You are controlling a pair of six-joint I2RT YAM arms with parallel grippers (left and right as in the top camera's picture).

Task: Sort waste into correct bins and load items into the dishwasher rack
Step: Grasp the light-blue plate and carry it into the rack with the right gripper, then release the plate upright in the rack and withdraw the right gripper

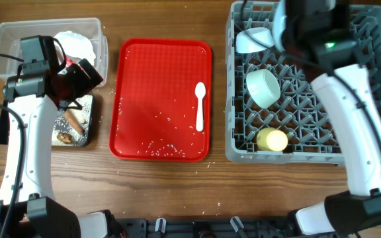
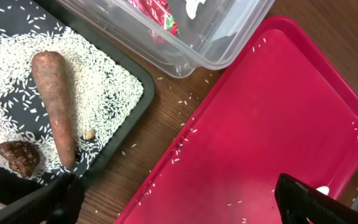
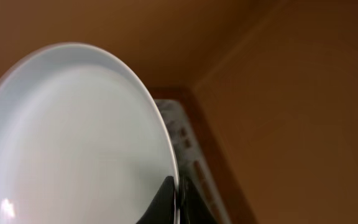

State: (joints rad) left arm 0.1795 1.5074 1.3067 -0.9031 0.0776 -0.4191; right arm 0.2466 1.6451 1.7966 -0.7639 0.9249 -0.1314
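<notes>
My right gripper will next lower the plate on edge between the rack's empty wires (image 1: 290,64) beside the far pale bowl and release the plate's rim, as the pegs are below the plate.
My right gripper (image 3: 176,200) is shut on the rim of the pale blue plate (image 3: 73,137) and holds it on edge over the back of the grey dishwasher rack (image 1: 309,125). The rack holds two pale bowls (image 1: 251,39) (image 1: 263,88) and a yellow cup (image 1: 272,139). My left gripper (image 2: 179,205) is open and empty above the gap between the black tray (image 2: 143,73) and the red tray (image 2: 272,112). The black tray holds rice (image 2: 98,81), a brown root vegetable (image 2: 55,102) and a dark scrap (image 2: 18,157). The clear tub (image 2: 185,50) holds the red wrapper (image 2: 157,12) and white paper (image 1: 78,45).
The white spoon (image 1: 200,106) lies on the right side of the red tray (image 1: 151,79), with loose rice grains (image 1: 164,149) near its front edge. A few grains lie on the wooden table between the trays.
</notes>
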